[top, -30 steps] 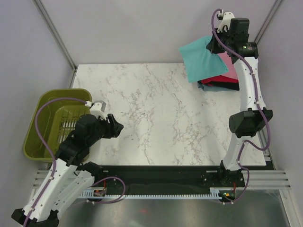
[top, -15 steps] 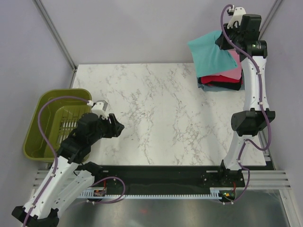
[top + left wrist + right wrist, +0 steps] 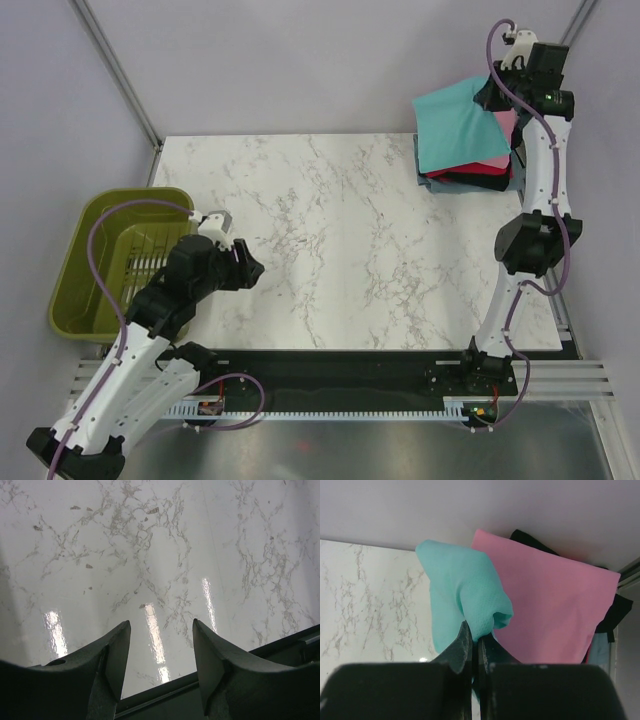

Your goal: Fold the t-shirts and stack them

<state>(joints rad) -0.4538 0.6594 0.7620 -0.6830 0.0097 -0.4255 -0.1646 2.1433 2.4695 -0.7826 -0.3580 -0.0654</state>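
Observation:
My right gripper moves toward the side by the stack and down onto the pink t-shirt next, since the raised teal cloth point(image 3: 462, 595) leaves much of it uncovered.
A folded teal t-shirt point(image 3: 458, 122) hangs over the stack at the table's far right corner, pinched by my right gripper point(image 3: 497, 97), which is shut on its edge point(image 3: 479, 626). Under it lies the stack of folded t-shirts: a pink one point(image 3: 550, 600) on top, then red point(image 3: 482, 174), black and grey-blue layers. In the right wrist view the teal cloth point(image 3: 462, 595) bunches just above the closed fingertips. My left gripper point(image 3: 247, 268) stands open and empty low over the marble near the table's front left point(image 3: 160, 630).
An olive-green plastic basket point(image 3: 100, 262) sits off the table's left edge beside my left arm. The marble table point(image 3: 330, 230) is bordered by a black rail along the near edge point(image 3: 280, 645). Grey walls close in behind and to the right of the stack.
My right gripper has carried the teal t-shirt rightward and a little lower, so it now hangs over the stack. The left arm has hardly moved.

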